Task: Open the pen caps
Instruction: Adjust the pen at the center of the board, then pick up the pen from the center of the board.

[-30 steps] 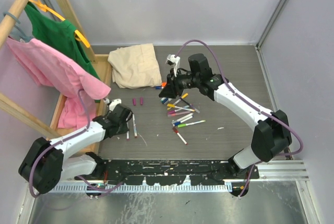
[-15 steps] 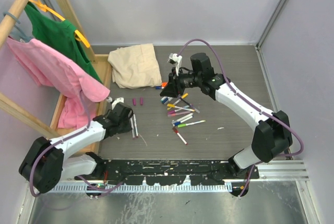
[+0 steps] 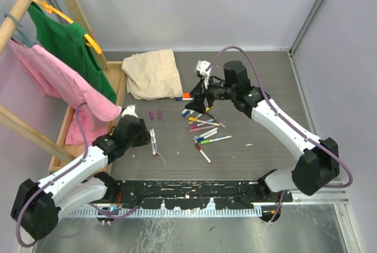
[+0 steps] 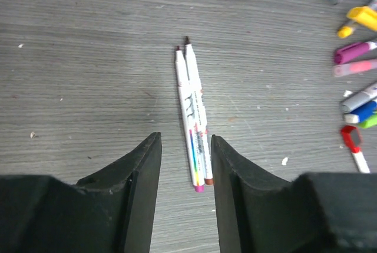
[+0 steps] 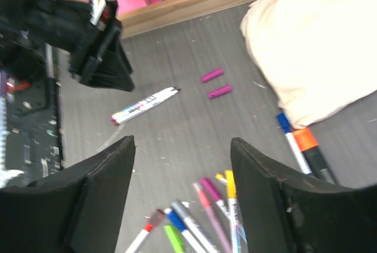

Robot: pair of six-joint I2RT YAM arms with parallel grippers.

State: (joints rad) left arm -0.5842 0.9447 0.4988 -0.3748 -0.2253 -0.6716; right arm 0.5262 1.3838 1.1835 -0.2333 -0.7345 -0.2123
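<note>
The right gripper will go back and down onto the white body of the pen right beside the red cap [image 3: 202, 153] [image 5: 143, 235], because this pen still has its cap on and lies clear of the others.
Two uncapped white-barrelled pens [image 4: 192, 114] lie side by side on the grey table, their near ends between the open fingers of my left gripper [image 4: 185, 141], which holds nothing. In the top view these pens [image 3: 154, 141] lie just right of the left gripper [image 3: 144, 138]. Two loose purple pen caps [image 3: 155, 114] rest beyond them, also seen as purple caps [image 5: 215, 84] in the right wrist view. My right gripper [image 5: 182, 147] hangs partly open and empty above a pile of capped pens [image 5: 218, 206]. From above, the right gripper [image 3: 198, 104] is over the pile [image 3: 203, 126].
A beige cloth [image 3: 153, 73] lies at the back left of the table. A thick black marker with an orange cap [image 5: 306, 141] sits by its edge. A wooden rack [image 3: 65, 126] with pink and green garments stands along the left side.
My left gripper opened, leaving a pen beside the other one, and drew back slightly. My right gripper opened wider and shifted a little to the right over the pile.
</note>
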